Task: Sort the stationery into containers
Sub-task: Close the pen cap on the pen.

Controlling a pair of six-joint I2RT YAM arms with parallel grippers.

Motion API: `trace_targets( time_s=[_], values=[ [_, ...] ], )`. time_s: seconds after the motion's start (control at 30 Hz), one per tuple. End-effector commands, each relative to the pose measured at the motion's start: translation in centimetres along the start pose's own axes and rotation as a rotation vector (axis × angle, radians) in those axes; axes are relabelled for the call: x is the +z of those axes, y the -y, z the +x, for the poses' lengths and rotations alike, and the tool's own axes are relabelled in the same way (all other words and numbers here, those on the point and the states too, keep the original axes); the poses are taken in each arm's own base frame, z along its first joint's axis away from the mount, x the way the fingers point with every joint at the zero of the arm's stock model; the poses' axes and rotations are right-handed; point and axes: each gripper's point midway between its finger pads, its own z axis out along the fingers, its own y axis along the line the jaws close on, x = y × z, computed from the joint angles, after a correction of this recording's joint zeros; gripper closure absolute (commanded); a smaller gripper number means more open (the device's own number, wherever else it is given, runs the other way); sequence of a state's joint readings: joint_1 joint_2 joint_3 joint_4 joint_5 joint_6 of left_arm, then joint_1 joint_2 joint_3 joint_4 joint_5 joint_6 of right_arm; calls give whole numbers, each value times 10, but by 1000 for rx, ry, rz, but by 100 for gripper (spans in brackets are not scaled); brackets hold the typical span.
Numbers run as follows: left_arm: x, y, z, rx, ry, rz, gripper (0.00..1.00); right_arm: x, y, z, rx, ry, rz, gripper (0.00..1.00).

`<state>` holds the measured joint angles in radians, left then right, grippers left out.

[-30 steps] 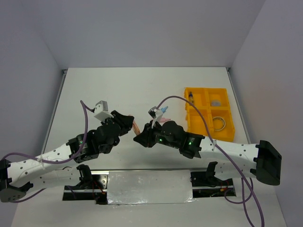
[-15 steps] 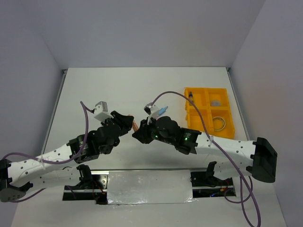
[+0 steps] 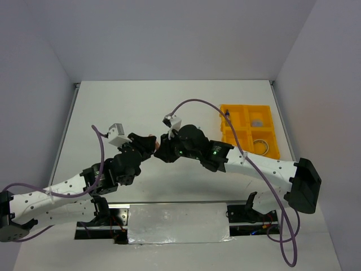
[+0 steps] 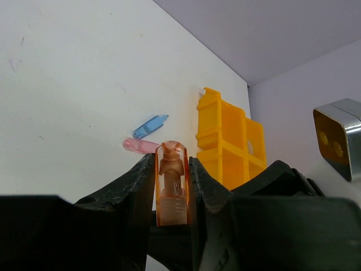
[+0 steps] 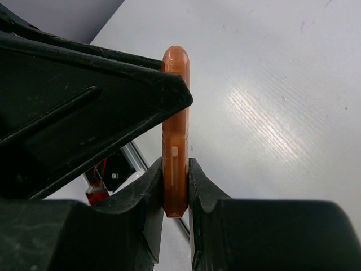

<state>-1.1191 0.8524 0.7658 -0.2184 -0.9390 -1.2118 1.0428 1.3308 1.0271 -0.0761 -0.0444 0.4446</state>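
Note:
I need to move my right gripper to the right in the top view next, lower it over the tray's section beside the tan ring (image 3: 260, 147) and release, because the tray holds other pieces.
An orange translucent pen (image 4: 171, 183) stands upright between my left gripper's (image 4: 172, 169) fingers, which are shut on it. My right gripper (image 5: 176, 172) is shut on the same orange pen (image 5: 176, 124), with a left finger (image 5: 84, 96) beside it. In the top view the two grippers meet at mid-table, left (image 3: 148, 145) and right (image 3: 163, 151). A blue pen (image 4: 150, 126) and a pink pen (image 4: 139, 145) lie on the table beyond. The yellow-orange tray (image 3: 243, 129) holds a tan ring (image 3: 260, 147), a purplish piece (image 3: 257, 122) and a small bottle (image 3: 227, 117).
The tray (image 4: 210, 121) stands at the right, beyond the two loose pens in the left wrist view. The right arm (image 3: 254, 166) stretches across the table in front of the tray. Walls close in the table on the left, right and far sides.
My right gripper has moved left and away from the near edge to meet the left gripper at the orange pen. The left gripper has shifted slightly farther out.

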Motion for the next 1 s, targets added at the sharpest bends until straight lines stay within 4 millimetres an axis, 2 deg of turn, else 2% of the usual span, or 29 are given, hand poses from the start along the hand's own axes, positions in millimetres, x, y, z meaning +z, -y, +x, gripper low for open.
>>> trace_targets(
  time_s=[0.0,0.1,0.17,0.23,0.27,0.37,0.4,0.47,0.5,0.53,0.57,0.6,0.63,0.67,0.7,0.73,0.77,0.83,0.87,0.9,0.93,0.97],
  values=[
    [-14,-25,66,151,-247,4,100,-28,-46,-146,-52,472,-136,100],
    [-16,-28,71,166,-251,-1,100,-34,-59,-160,-74,510,-182,100],
    [-18,-28,76,180,-260,1,100,-42,-69,-177,-89,560,-213,100],
    [-20,-29,80,189,-268,1,100,-45,-77,-186,-110,571,-233,100],
    [-20,-31,83,198,-273,-6,100,-49,-84,-198,-127,591,-240,100],
    [-23,-32,88,202,-282,1,100,-47,-89,-204,-172,572,-242,100],
    [-24,-31,87,203,-283,5,100,-45,-88,-199,-186,554,-243,100],
    [-27,-32,79,209,-271,-2,100,-35,-79,-175,-210,497,-237,100],
    [-28,-32,73,213,-259,-1,100,-40,-81,-167,-223,493,-265,100],
    [-30,-25,60,200,-230,9,100,-28,-64,-136,-221,432,-247,100],
    [-31,-24,52,204,-213,6,100,-25,-60,-121,-219,406,-250,100],
    [-33,-28,44,237,-200,-11,86,-25,-56,-112,-217,405,-256,100],
    [-34,-17,28,227,-163,2,78,-22,-44,-87,-199,362,-243,100],
    [-35,-13,21,241,-146,10,70,-21,-40,-78,-189,349,-240,100],
    [-36,-11,13,278,-132,11,56,-26,-38,-75,-179,360,-240,100],
    [-39,2,-1,261,-111,24,47,-22,-27,-57,-154,329,-216,100],
    [-39,6,-13,276,-75,15,27,-22,-22,-51,-142,325,-203,100],
    [-44,21,-41,271,-24,0,1,-22,-7,-35,-124,302,-154,100],
    [-45,24,-57,260,26,-31,1,-21,5,-31,-111,295,-104,100],
    [-44,27,-63,276,42,-56,1,-25,13,-31,-92,300,-81,100],
    [-51,34,-83,269,66,-66,1,-25,23,-25,-78,287,-60,100],
    [-53,38,-92,272,82,-74,0,-27,34,-17,-65,261,-19,100]
  ],
)
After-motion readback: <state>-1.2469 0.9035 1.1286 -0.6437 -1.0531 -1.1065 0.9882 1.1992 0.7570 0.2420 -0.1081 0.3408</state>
